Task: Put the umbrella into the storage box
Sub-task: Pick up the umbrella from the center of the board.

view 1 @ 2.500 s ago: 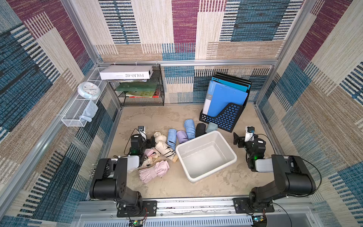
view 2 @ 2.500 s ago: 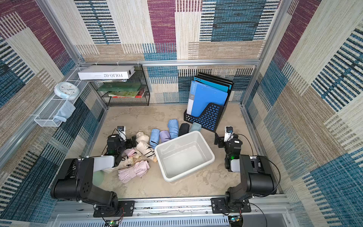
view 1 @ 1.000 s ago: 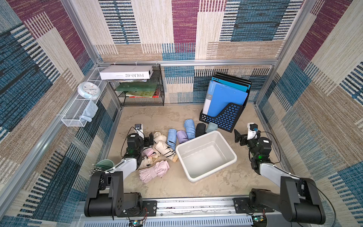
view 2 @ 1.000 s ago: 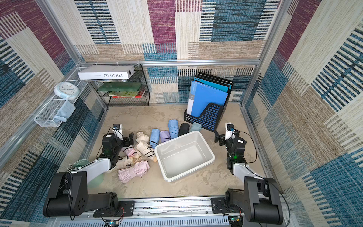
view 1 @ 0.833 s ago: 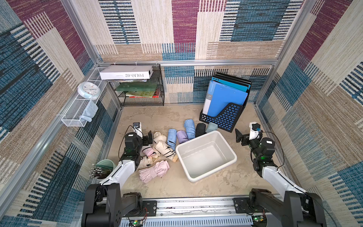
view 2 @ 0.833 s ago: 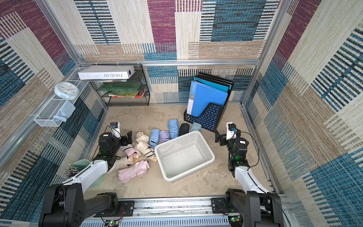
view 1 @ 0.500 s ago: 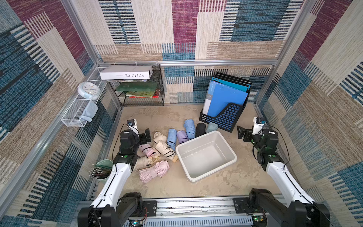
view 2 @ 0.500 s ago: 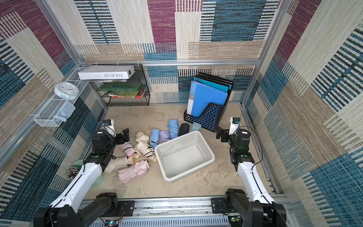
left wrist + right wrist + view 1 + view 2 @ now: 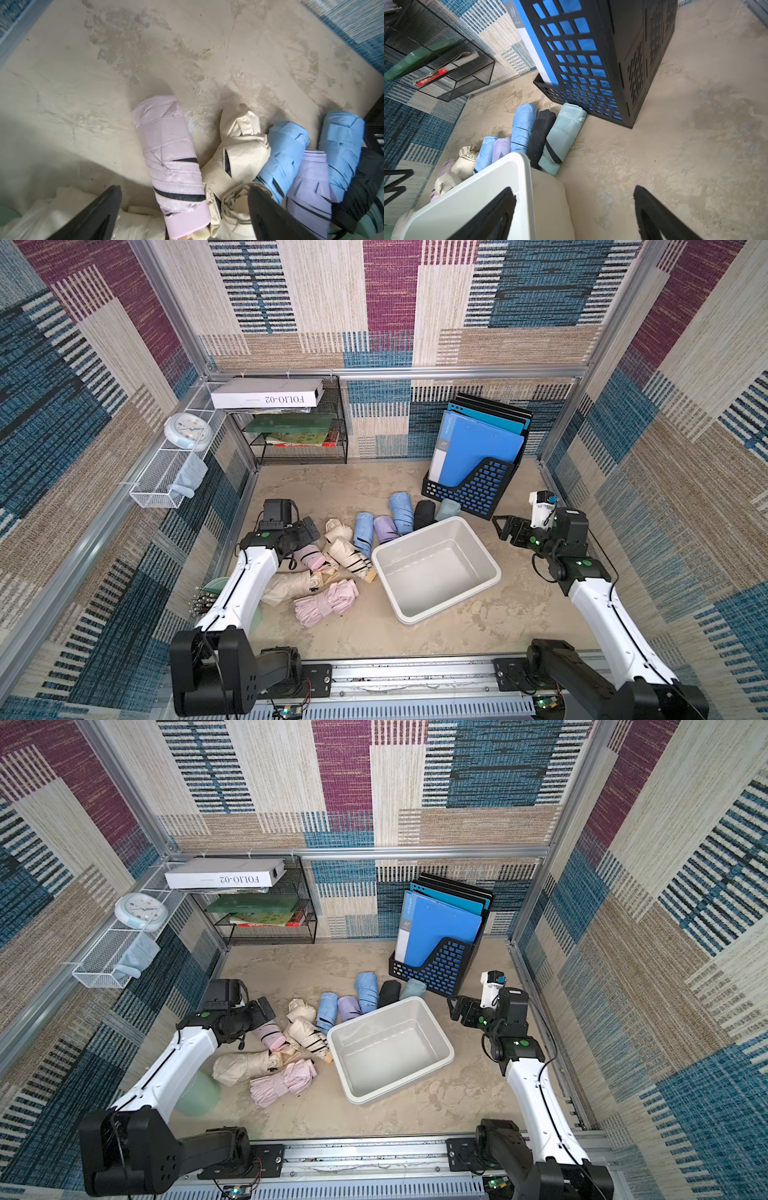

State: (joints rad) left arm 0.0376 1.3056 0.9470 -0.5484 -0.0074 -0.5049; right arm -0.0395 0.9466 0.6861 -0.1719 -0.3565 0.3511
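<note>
I should next lower my left gripper onto the far end of the pink umbrella and close across it, because that end lies on bare floor, clear of the other umbrellas.
The storage box (image 9: 432, 570) is an off-white tub lying at an angle on the floor mid-scene, with nothing in it; its rim also shows in the right wrist view (image 9: 500, 176). Several folded umbrellas lie to its left and behind it. A pink umbrella (image 9: 172, 158) lies below my left gripper (image 9: 185, 187), whose open jaws stand either side of it, not touching. In both top views that gripper (image 9: 307, 529) (image 9: 266, 1011) hovers over the pile's left end. My right gripper (image 9: 505, 526) (image 9: 574, 191) hangs open and empty by the box's far right corner.
A black lattice file holder (image 9: 478, 485) with blue folders stands behind the box, a teal umbrella (image 9: 562, 137) against its foot. A black wire shelf (image 9: 299, 427) is at the back left, a white mesh basket (image 9: 162, 477) on the left wall, a green cup (image 9: 199, 1094) beside the left arm.
Both arms have lifted and stretched forward. The left gripper moved back over the pink umbrella; the right gripper moved up and back beside the box's far right corner.
</note>
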